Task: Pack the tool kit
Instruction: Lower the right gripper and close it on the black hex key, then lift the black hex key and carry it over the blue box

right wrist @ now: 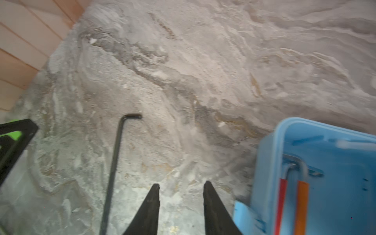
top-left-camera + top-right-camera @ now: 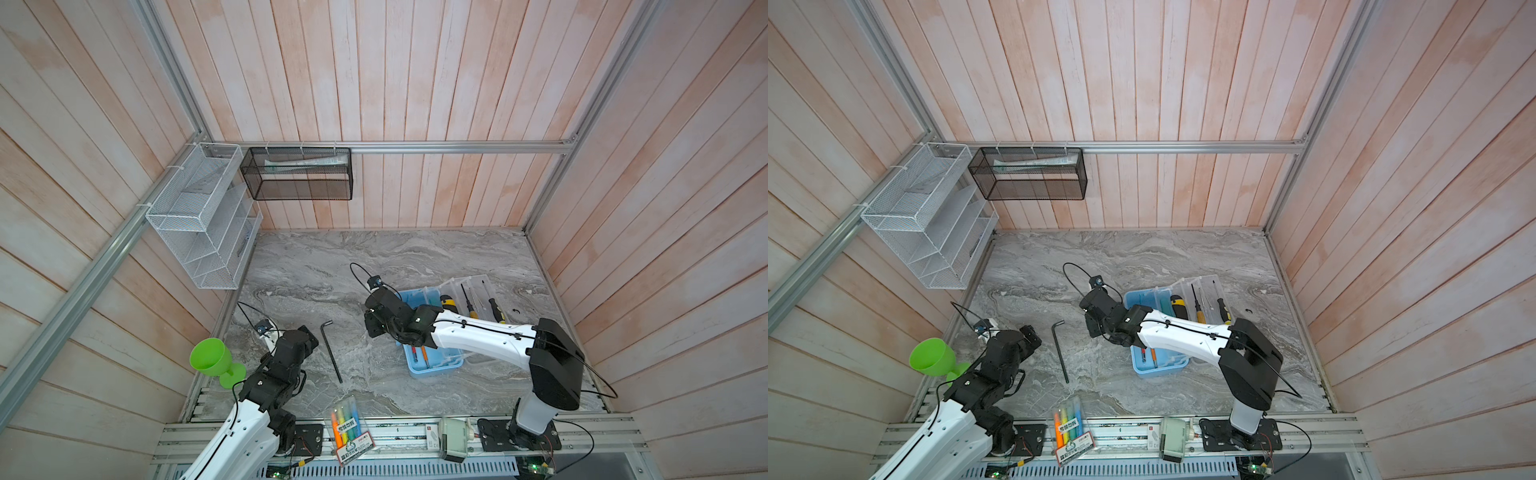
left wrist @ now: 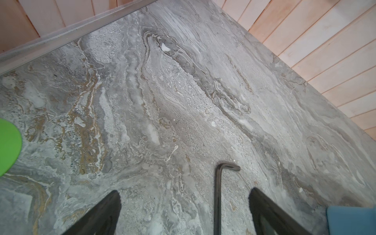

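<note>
The right gripper shifts toward the green goblet next and lowers open fingers astride the shaft's middle (image 2: 331, 350) (image 1: 110, 180), since the long black hex key lies below it that way.
The tool kit's light-blue case (image 2: 434, 369) (image 2: 1158, 370) lies open on the marble table, its clear lid (image 2: 478, 282) folded out to the right. Three screwdrivers rest on the lid: a stubby yellow/black one (image 2: 448, 302), an orange-handled one (image 2: 470, 306) and a black/yellow one (image 2: 497, 311). Red- and orange-sleeved hex keys (image 1: 301, 203) lie inside the case. A long black hex key (image 2: 331, 351) (image 3: 217, 195) (image 1: 114, 162) lies on the table left of the case. My right gripper (image 1: 181, 183) (image 2: 372, 328) hovers between that key and the case, open and empty. My left gripper (image 3: 184, 191) (image 2: 309, 336) stands wide open, the key's shaft between its fingers in the left wrist view.
A green goblet (image 2: 212, 359) stands beside the left arm. A clear pack of highlighters (image 2: 347, 428) and a white device (image 2: 453, 438) sit on the front rail. A white wire rack (image 2: 199, 216) and a black mesh basket (image 2: 297, 172) hang on the walls.
</note>
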`<state>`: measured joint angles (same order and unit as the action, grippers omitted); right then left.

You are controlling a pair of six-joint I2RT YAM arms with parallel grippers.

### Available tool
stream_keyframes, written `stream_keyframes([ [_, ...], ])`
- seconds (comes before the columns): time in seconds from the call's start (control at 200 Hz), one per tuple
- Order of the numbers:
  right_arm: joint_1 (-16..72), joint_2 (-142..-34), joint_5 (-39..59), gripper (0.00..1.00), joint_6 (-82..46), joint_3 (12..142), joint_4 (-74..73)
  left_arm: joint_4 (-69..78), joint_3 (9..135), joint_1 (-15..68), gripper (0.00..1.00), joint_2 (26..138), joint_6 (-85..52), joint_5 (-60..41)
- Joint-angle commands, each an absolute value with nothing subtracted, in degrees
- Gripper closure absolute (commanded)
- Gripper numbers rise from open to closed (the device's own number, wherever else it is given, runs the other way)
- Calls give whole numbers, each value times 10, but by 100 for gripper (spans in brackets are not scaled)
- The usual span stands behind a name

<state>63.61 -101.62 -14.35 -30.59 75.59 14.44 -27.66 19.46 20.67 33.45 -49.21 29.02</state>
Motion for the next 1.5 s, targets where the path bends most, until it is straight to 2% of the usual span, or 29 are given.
stream_keyframes([
  [0.0, 663, -1080, -93, 64, -305, 792, 123, -287, 180, 178, 0, 326, -497, 276],
  [0.235, 692, -1176, -33, 64, -309, 856, 109, -274, 177, 103, 0, 345, -481, 211],
  [0.51, 704, -1270, -45, 64, -288, 940, 161, -277, 176, 99, 0, 343, -486, 214],
  [0.8, 707, -1330, -98, 64, -271, 997, 216, -275, 175, 98, 0, 343, -484, 210],
  [0.97, 708, -1348, -91, 64, -272, 1009, 225, -273, 175, 97, 0, 343, -482, 207],
  [1.261, 706, -1361, -105, 72, -274, 1025, 245, -270, 174, 97, 0, 341, -477, 201],
  [1.496, 701, -1354, -133, 88, -276, 1032, 264, -265, 171, 97, 0, 338, -472, 195],
])
